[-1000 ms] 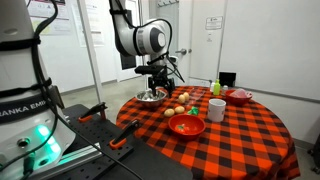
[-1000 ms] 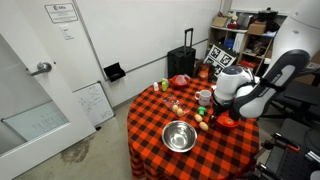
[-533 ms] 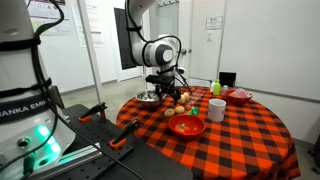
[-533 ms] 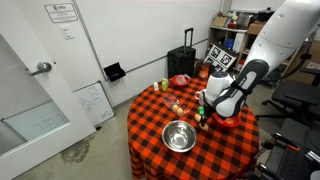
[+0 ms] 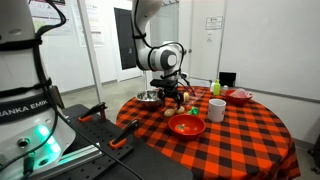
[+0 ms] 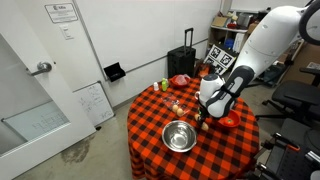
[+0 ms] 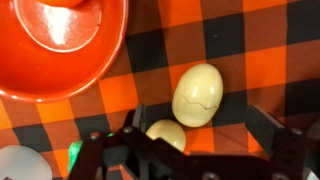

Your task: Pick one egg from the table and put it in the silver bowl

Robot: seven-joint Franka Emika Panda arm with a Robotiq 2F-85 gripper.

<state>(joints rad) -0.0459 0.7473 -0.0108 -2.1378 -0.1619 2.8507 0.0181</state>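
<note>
The robot should lower its gripper first to grab the egg with the crack line around its sides.
In the wrist view a cream egg [image 7: 197,93] with a crack line lies on the red-and-black checked cloth, between and just ahead of my gripper's [image 7: 200,125] open fingers. A second cream egg [image 7: 166,134] lies closer in, by one finger. The glossy red bowl [image 7: 60,45] fills the top left. The silver bowl stands on the table in both exterior views [image 5: 149,97] [image 6: 179,135], apart from the gripper [image 5: 174,95] [image 6: 203,116], which hangs low over the eggs [image 5: 182,98].
A white mug [image 5: 216,109] stands by the red bowl [image 5: 186,125]. Another red bowl with something pale [image 5: 239,96] and a green item [image 5: 215,87] sit at the table's back. A white round object [image 7: 18,163] and a green spot show at the wrist view's lower left.
The arm has moved toward the eggs and come down over them. Nothing has been picked up.
</note>
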